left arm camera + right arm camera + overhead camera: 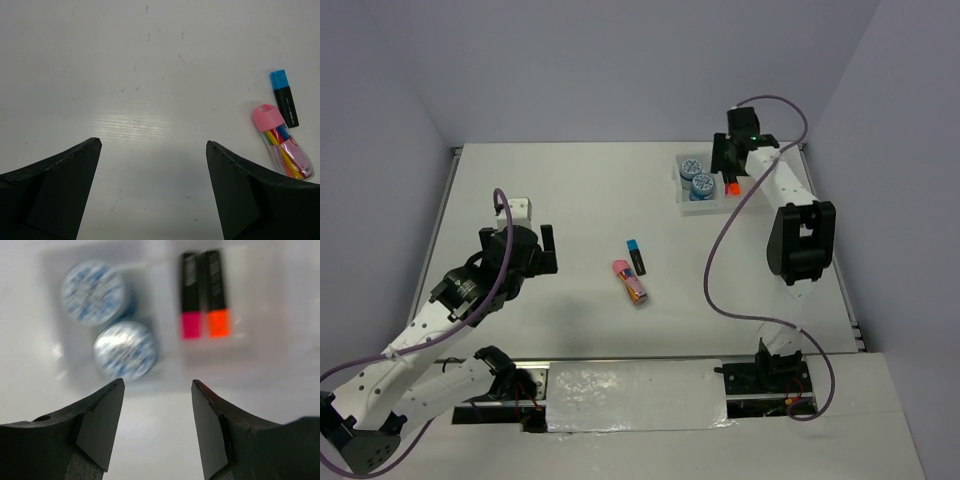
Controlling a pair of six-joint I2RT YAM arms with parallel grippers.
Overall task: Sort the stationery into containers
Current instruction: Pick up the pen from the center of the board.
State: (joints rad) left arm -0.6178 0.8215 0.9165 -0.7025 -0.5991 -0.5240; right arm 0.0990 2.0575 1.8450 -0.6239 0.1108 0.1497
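Observation:
My right gripper moves back and down next onto the blue-capped highlighter's black body [638, 262], unsorted below the gripper and left of it in the top view.
The white tray [683, 206] lies at the far right. Two blue-and-white rolls [697, 176] stand in its left compartment, also in the right wrist view [92, 292]. The pink-capped highlighter [190, 297] and orange-capped highlighter [216, 297] lie side by side in the compartment beside it. My right gripper [730, 170] hovers over the tray, open and empty [157, 385]. The blue-capped highlighter [636, 256] and pink-capped tube of pens [631, 281] lie mid-table, also in the left wrist view, highlighter [284, 97] and tube [282, 142]. My left gripper [549, 255] is open and empty [153, 142], left of them.
The right arm's purple cable [720, 260] loops low over the table between the tray and the near edge. A metal rail [445, 205] runs along the table's left edge. Grey walls close in the far and side edges.

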